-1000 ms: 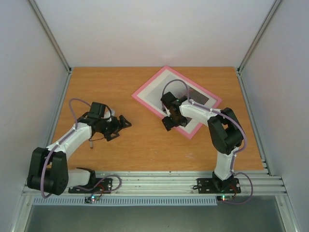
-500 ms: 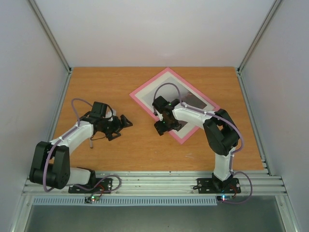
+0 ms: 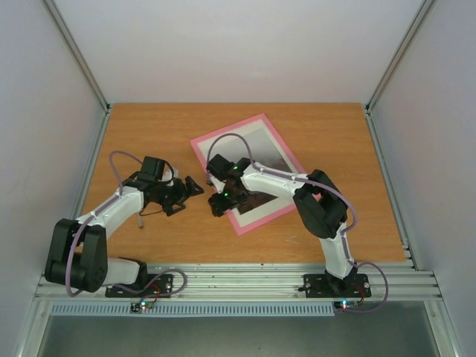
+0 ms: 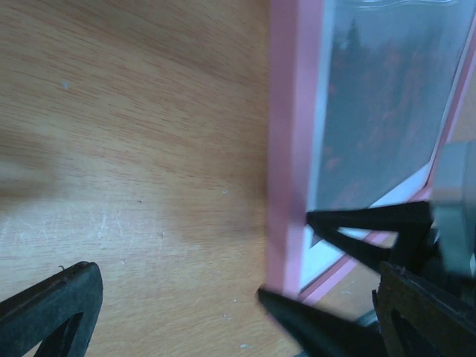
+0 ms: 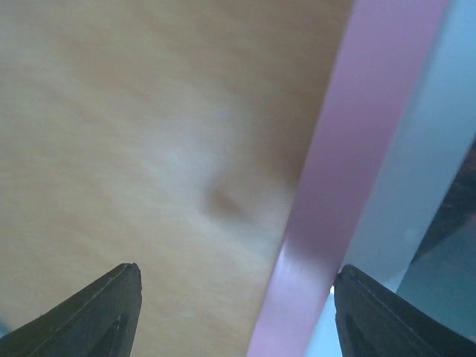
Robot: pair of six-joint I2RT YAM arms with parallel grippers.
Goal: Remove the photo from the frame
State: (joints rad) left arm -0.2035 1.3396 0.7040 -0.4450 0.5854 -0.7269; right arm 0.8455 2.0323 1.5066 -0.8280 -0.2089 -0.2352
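Observation:
I need to move my left gripper to the right in the top view and down onto the pink edge of the frame that faces it, because its fingers are above bare wood.
The frame (image 3: 227, 128), pink front up, lies flat on the table with the photo (image 3: 264, 152) inside it under a white mat. My right gripper (image 3: 221, 199) is open and pressed down on the frame's near-left pink edge. In the right wrist view (image 5: 238, 312) its fingers straddle that pink edge (image 5: 357, 149), one over bare wood, one over the mat. My left gripper (image 3: 187, 193) is open and empty, just left of the frame. The left wrist view shows the pink edge (image 4: 286, 134), the photo (image 4: 379, 111) and the right gripper's fingers (image 4: 364, 223).
The wooden table (image 3: 149, 134) is walled by white panels on three sides, with metal rails along the near edge (image 3: 238, 279). The white mat (image 5: 416, 186) borders the photo inside the pink edge.
My right gripper has dragged the frame to the left and nearer, turning it as it slid. It now lies close to my left gripper, which has barely moved.

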